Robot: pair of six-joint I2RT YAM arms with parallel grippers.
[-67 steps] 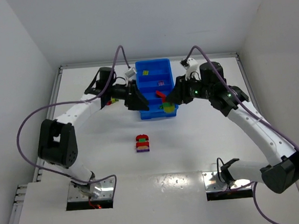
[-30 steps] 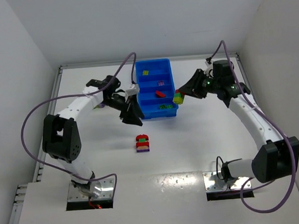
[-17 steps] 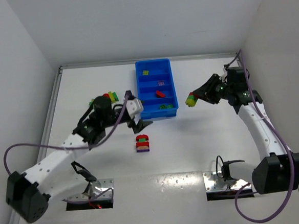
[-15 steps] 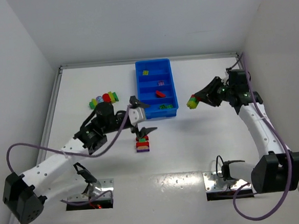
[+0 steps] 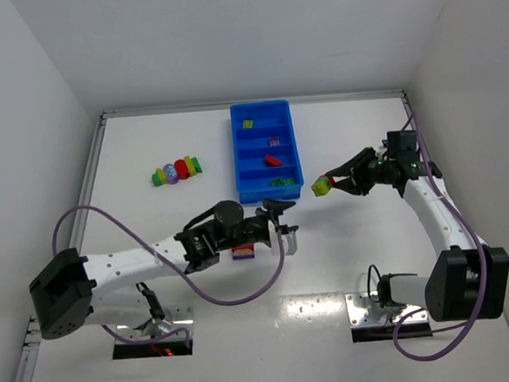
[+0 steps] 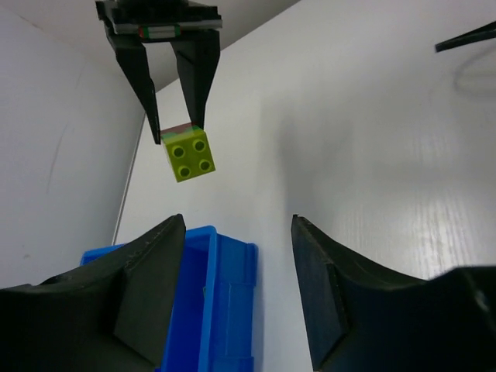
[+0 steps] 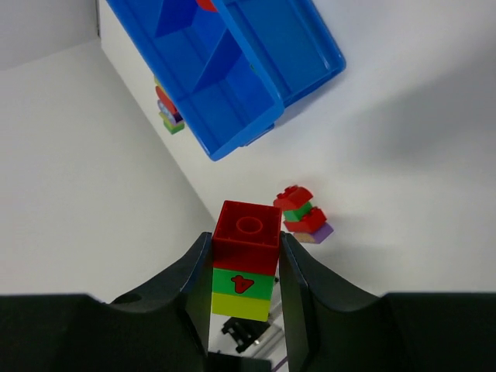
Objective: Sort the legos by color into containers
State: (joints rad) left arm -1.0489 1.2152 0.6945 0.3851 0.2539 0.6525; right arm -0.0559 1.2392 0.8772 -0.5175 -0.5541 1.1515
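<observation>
The section of the tray holding red [image 5: 259, 163] [image 7: 201, 39] is outward and to the left of my right gripper in the top view, so next my right gripper should move over the tray and let go of the red lego.
My right gripper [image 5: 333, 184] is shut on a stack of legos [image 5: 321, 186], red on green on yellow-green [image 7: 246, 267], held in the air right of the blue tray [image 5: 246, 194]. The left wrist view shows that stack's yellow-green end [image 6: 191, 156] between the right fingers. My left gripper [image 5: 286, 218] is open and empty, just near of the tray's near right corner [image 6: 232, 267]. A red, green and purple cluster [image 5: 243, 251] lies on the table, partly hidden under my left arm; it also shows in the right wrist view [image 7: 303, 215]. The tray's four compartments each hold a lego.
A second row of legos [image 5: 176, 171] in green, yellow-green, purple and red lies left of the tray, also in the right wrist view [image 7: 169, 110]. White walls close the table at the left, back and right.
My left arm has swung from the tray's left side down to the near middle, its gripper now by the tray's near right corner. My right gripper carried its stack away from the tray, to the right.
</observation>
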